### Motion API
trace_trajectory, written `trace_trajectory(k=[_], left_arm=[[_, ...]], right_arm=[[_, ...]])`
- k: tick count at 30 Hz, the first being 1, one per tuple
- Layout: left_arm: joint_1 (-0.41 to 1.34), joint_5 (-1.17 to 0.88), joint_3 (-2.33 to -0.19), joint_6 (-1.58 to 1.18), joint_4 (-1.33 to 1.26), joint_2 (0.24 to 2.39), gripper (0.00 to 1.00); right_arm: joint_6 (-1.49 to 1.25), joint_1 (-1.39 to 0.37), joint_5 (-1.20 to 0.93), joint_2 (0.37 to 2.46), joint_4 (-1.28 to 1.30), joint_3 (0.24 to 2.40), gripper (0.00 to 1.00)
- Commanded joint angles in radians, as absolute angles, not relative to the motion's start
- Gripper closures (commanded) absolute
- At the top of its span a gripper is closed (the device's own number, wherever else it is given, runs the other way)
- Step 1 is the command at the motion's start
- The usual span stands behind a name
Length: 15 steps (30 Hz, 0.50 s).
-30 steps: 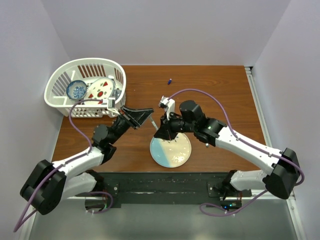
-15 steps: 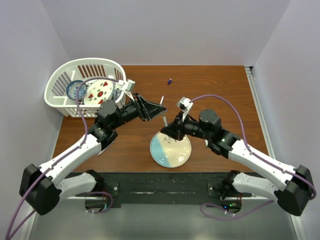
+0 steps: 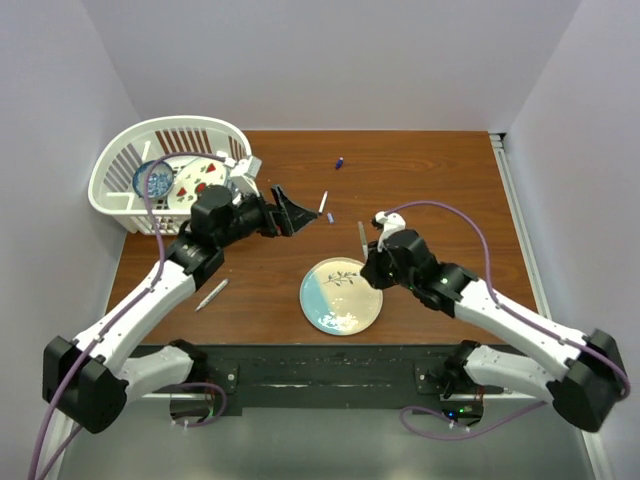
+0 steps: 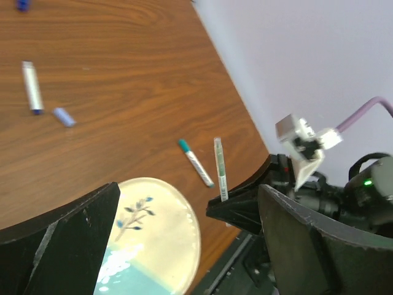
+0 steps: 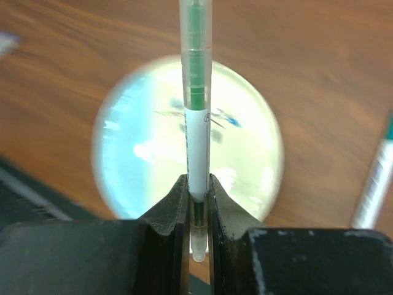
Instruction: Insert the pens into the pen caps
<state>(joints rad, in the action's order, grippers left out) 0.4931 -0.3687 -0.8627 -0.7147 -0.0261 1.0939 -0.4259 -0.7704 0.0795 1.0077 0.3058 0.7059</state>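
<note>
The right gripper moves down past the plate's rim next to release the pen, as bare wood beside the plate lies below it, to its right in the wrist view.
My right gripper is shut on a white pen with a green core. The pen stands up out of the jaws above the round plate. My left gripper is open and holds nothing, left of that held pen. On the wood past its tips lie a white pen and a small blue cap. Another cap lies farther back. A teal-tipped pen lies beside the plate. A thin grey pen lies at the left.
A white basket holding dishes stands at the back left, just behind my left arm. White walls close in the table on three sides. The black mounting rail runs along the near edge.
My left gripper has opened wide and drawn back up-left toward the basket; a white pen now lies where its tips were. My right gripper has carried its pen off to the right of the plate.
</note>
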Motion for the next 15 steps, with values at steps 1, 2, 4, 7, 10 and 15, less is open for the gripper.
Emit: trace_trajectory(k=[1,2,4,7,10,15], left_arm=[[0.434,-0.197,-0.946,-0.597,0.176,1.037,0.0],[0.43,-0.174,-0.957,-0.562,0.207,1.035,0.0],[0.43,-0.095,-0.968,-0.532,0.259,1.029,0.0],[0.43,-0.046,-0.939,-0.473,0.264,1.003,0.0],[0.43,-0.003,-0.89,-0.442,0.244,0.967,0.0],[0.43,0.043,-0.842,-0.408,0.225,0.914,0.0]], right_arm=[[-0.437,-0.736,0.273,1.146,0.497,0.779,0.97],[-0.433,-0.733,0.29,1.191,0.523,0.79,0.96],[-0.429,-0.732,0.365,1.241,0.555,0.818,0.94],[-0.422,-0.721,0.414,1.308,0.601,0.833,0.93],[-0.399,-0.701,0.397,1.368,0.597,0.834,0.91],[-0.394,-0.692,0.365,1.454,0.583,0.847,0.87]])
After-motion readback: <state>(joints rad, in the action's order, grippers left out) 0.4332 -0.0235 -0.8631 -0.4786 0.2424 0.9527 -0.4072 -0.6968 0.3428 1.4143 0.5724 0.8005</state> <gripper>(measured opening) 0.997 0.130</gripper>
